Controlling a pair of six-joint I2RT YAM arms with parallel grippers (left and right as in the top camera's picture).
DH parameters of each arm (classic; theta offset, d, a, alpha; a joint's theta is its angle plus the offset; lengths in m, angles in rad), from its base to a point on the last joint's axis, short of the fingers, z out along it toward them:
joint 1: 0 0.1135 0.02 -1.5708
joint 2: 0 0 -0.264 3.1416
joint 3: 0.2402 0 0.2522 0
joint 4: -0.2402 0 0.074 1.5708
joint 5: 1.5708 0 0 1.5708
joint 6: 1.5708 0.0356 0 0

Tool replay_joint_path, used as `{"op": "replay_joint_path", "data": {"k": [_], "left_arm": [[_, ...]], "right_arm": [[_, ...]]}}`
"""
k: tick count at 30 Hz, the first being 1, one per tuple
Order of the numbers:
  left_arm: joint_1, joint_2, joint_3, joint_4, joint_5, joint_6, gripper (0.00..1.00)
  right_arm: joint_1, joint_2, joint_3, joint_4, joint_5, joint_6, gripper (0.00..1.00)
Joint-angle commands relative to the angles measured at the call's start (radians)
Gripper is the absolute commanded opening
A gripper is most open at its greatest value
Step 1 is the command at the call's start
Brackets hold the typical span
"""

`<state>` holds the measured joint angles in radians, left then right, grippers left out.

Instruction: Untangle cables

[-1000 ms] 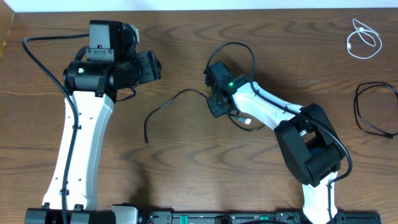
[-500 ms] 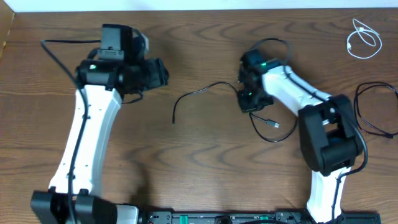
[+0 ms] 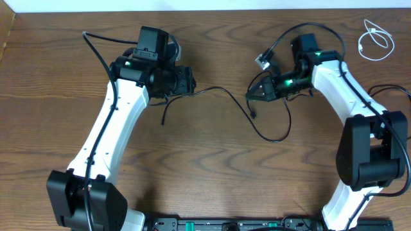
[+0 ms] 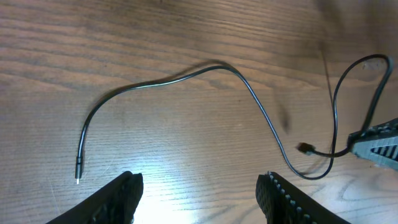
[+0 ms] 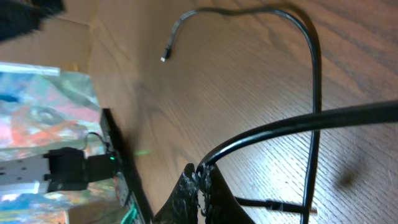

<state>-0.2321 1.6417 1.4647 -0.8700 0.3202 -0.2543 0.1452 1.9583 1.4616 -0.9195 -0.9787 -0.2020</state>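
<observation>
The cable crosses itself beside its plug, so the right gripper should lift, swing outward and let go of the cable toward the bare table by the table's far edge (image 3: 324, 37).
A long thin black cable (image 3: 221, 92) lies across the table's middle, one plug end (image 3: 163, 121) below my left gripper (image 3: 190, 81). My right gripper (image 3: 252, 95) is shut on this cable near its other end, whose plug (image 3: 254, 115) hangs by a loop. In the right wrist view the shut gripper (image 5: 202, 176) pinches the cable (image 5: 298, 121). In the left wrist view my open, empty gripper (image 4: 199, 199) hovers above the cable (image 4: 186, 76). A white cable (image 3: 376, 42) lies coiled at the far right. A second black cable (image 3: 399, 95) shows at the right edge, partly behind the arm.
The right arm's own thicker cable with a grey connector (image 3: 262, 61) arcs above the right gripper. The table's far edge (image 3: 205, 8) runs along the top. Equipment (image 3: 212, 224) lines the near edge between the arm bases.
My right gripper has swung up and to the right, dragging the black cable rightward with it. My left arm has moved right and now sits over the cable's left part.
</observation>
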Motion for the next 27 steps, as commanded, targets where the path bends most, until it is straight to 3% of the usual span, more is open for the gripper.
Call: {"op": "replay_joint_path", "data": {"k": [1,6,9,10,16,22,27], "left_arm": [[-0.033,0.006,-0.018,0.024,0.012,0.002,0.64],[-0.067,0.006,-0.048,0.083,0.012,-0.013,0.64],[-0.068,0.006,-0.048,0.091,0.012,-0.013,0.64],[-0.069,0.006,-0.048,0.091,0.012,-0.013,0.64],[-0.069,0.006,-0.048,0.089,0.012,-0.035,0.64],[-0.069,0.006,-0.048,0.087,0.011,-0.035,0.64],[-0.069,0.006,-0.048,0.087,0.011,-0.035,0.64]], "right_arm": [[-0.025,-0.021,-0.002,0.0,-0.141,-0.032,0.01],[-0.078,-0.048,0.034,0.011,-0.203,-0.02,0.01],[-0.138,-0.088,0.135,0.042,-0.154,0.084,0.01],[-0.172,-0.111,0.214,0.071,-0.043,0.194,0.01],[-0.28,-0.135,0.559,0.093,0.336,0.467,0.01],[-0.461,-0.135,0.836,0.094,0.684,0.494,0.01],[-0.644,-0.134,0.864,0.135,0.793,0.505,0.01]]}}
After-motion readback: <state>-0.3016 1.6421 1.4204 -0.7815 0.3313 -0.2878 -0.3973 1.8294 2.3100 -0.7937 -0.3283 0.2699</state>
